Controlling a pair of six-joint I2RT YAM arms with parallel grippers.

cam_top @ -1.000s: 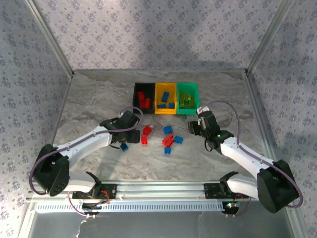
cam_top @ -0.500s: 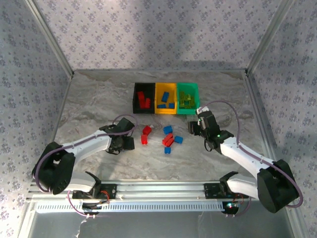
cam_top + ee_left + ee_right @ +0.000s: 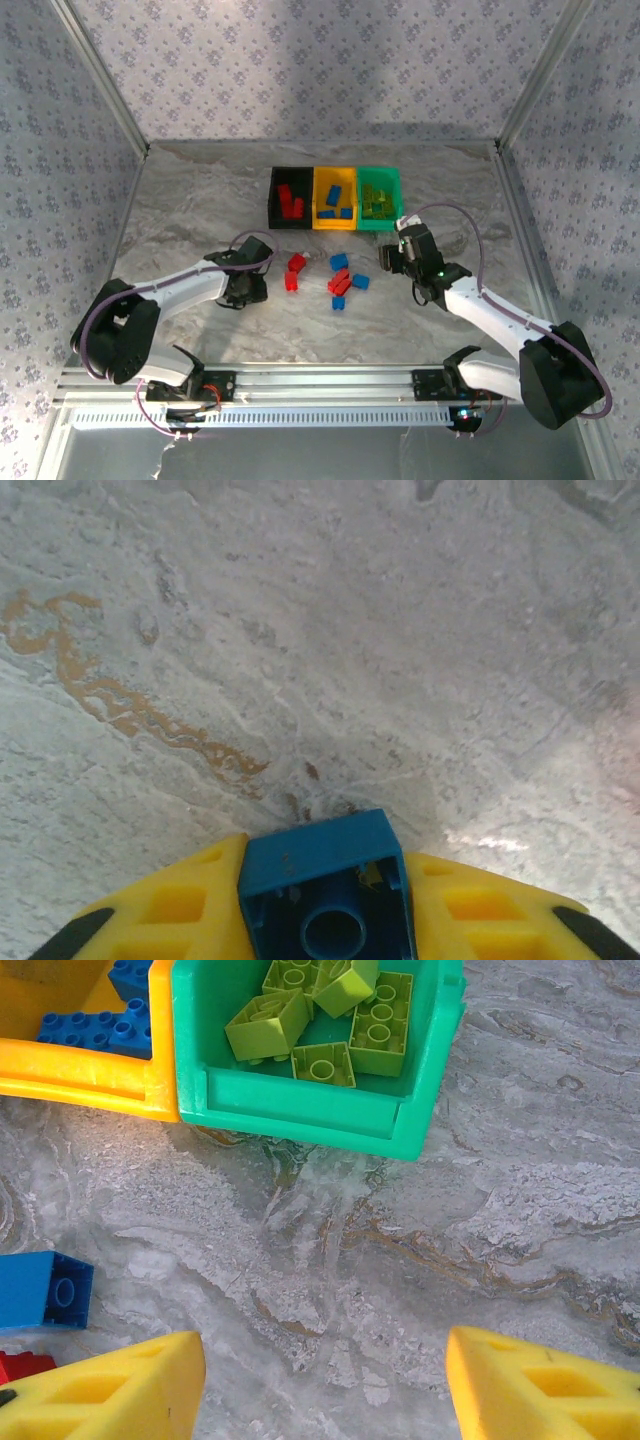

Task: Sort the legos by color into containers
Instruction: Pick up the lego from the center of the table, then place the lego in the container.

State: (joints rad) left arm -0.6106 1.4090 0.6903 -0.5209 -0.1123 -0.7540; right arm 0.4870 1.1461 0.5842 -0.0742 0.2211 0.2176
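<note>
My left gripper lifts the blue lego next, carries it outward over the orange-yellow bin holding blue legos and releases it.
A blue lego [image 3: 318, 852] is pinched between the yellow fingers of my left gripper [image 3: 326, 905], hollow underside toward the camera, right at the marble table. That left gripper [image 3: 246, 290] is low at centre left. Loose legos lie to its right: red ones [image 3: 293, 271], [image 3: 341, 284] and blue ones [image 3: 339, 261], [image 3: 360, 281]. The containers stand in a row at the back: black [image 3: 274, 197] holding red legos, orange-yellow [image 3: 334, 214] holding blue, green [image 3: 379, 225] holding yellow-green legos [image 3: 320, 1015]. My right gripper [image 3: 322, 1400] is open over bare table in front of the green bin [image 3: 300, 1110].
The marble table [image 3: 180, 220] is walled by patterned panels with metal posts at both sides. In the right wrist view a blue lego [image 3: 45, 1290] and a red one [image 3: 18, 1365] lie left of the open fingers, beside the orange-yellow bin's rim [image 3: 80, 1072].
My left gripper has swung left and down onto the blue lego that lay by it and shut on it. The right arm has not moved.
</note>
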